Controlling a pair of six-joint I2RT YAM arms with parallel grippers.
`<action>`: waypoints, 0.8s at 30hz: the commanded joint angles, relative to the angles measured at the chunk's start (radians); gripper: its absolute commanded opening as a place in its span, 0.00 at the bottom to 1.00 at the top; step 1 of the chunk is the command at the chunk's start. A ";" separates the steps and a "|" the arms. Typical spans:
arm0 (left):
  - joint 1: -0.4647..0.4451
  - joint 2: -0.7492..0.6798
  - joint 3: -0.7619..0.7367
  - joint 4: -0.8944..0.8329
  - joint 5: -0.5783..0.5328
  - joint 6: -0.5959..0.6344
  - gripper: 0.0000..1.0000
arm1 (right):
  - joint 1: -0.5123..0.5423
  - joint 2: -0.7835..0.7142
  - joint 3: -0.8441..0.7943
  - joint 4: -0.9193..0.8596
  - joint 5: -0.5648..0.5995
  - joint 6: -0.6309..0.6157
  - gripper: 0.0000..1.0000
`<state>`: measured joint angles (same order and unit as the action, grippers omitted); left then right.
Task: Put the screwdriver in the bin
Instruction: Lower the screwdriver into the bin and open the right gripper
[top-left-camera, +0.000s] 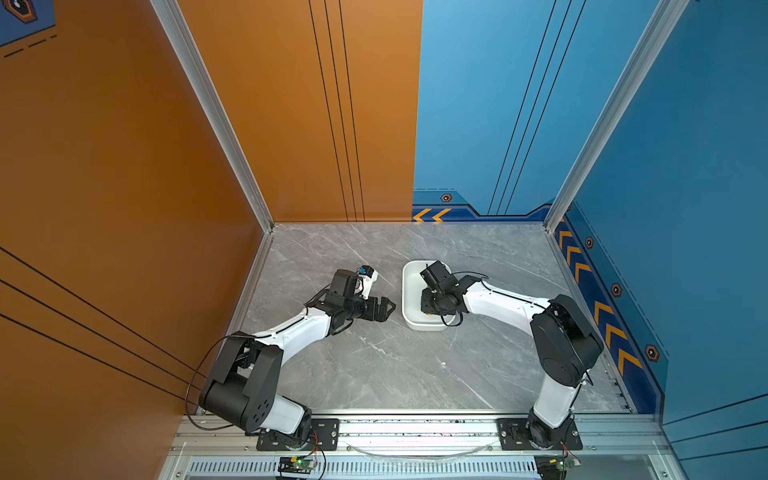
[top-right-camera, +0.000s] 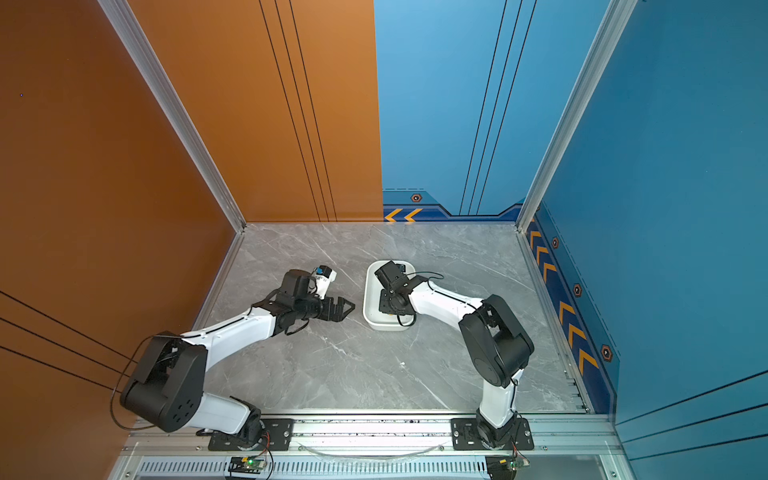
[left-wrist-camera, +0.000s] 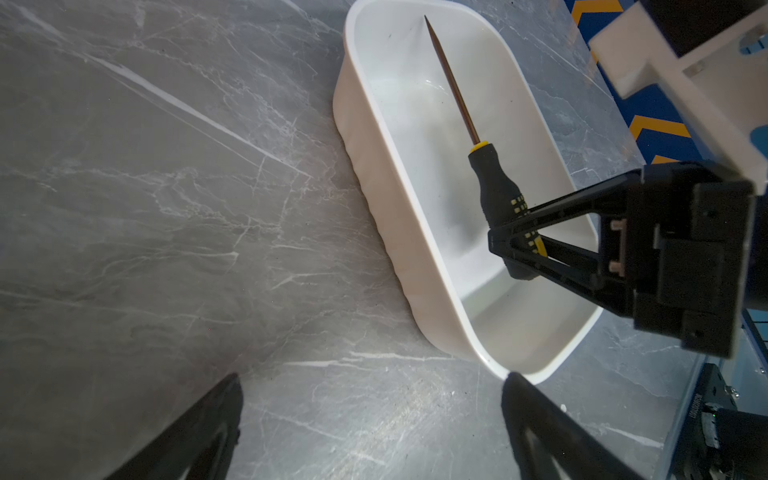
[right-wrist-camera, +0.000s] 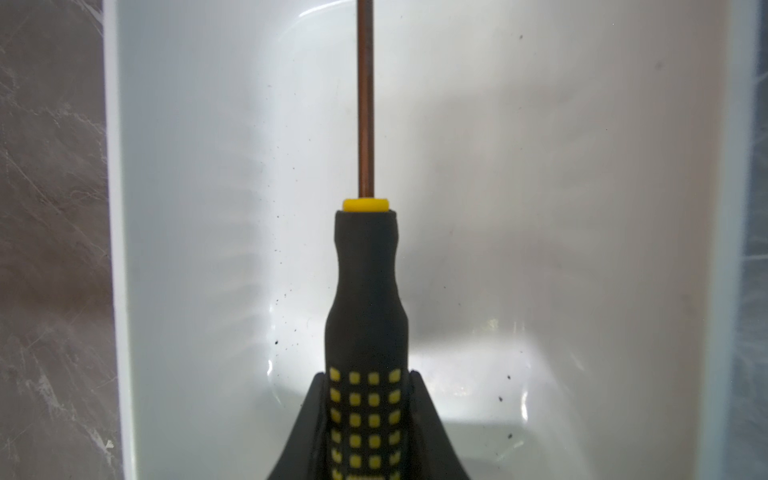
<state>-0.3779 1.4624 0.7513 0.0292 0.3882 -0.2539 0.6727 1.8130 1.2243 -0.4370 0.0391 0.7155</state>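
Note:
The right gripper lowers to the white bin's bottom below next and releases the screwdriver's spotted handle, as the screwdriver points lengthwise between the bin's sides.
The screwdriver has a black handle with yellow squares, a yellow collar and a thin dark shaft. It lies lengthwise inside the white bin, tip toward the far end. My right gripper is shut on the spotted part of the screwdriver's handle, one finger on each side. I cannot tell whether the tip touches the bin floor. In both top views the right wrist hides the screwdriver over the bin. My left gripper stands open and empty just left of the bin.
The grey marble table is walled in orange on the left and blue at the back right and right. A metal rail with both arm bases runs along the front edge. The left gripper hovers over bare table next to the bin's near corner.

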 joint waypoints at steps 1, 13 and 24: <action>0.010 -0.011 -0.013 -0.018 -0.021 0.005 0.98 | 0.008 0.015 0.012 -0.028 0.036 0.018 0.09; 0.013 -0.013 -0.024 -0.025 -0.030 0.011 0.98 | 0.022 0.028 -0.008 -0.026 0.036 0.031 0.08; 0.016 -0.026 -0.028 -0.033 -0.037 0.016 0.98 | 0.022 0.058 -0.012 -0.022 0.038 0.041 0.08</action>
<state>-0.3714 1.4620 0.7387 0.0166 0.3668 -0.2531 0.6922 1.8507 1.2217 -0.4370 0.0471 0.7376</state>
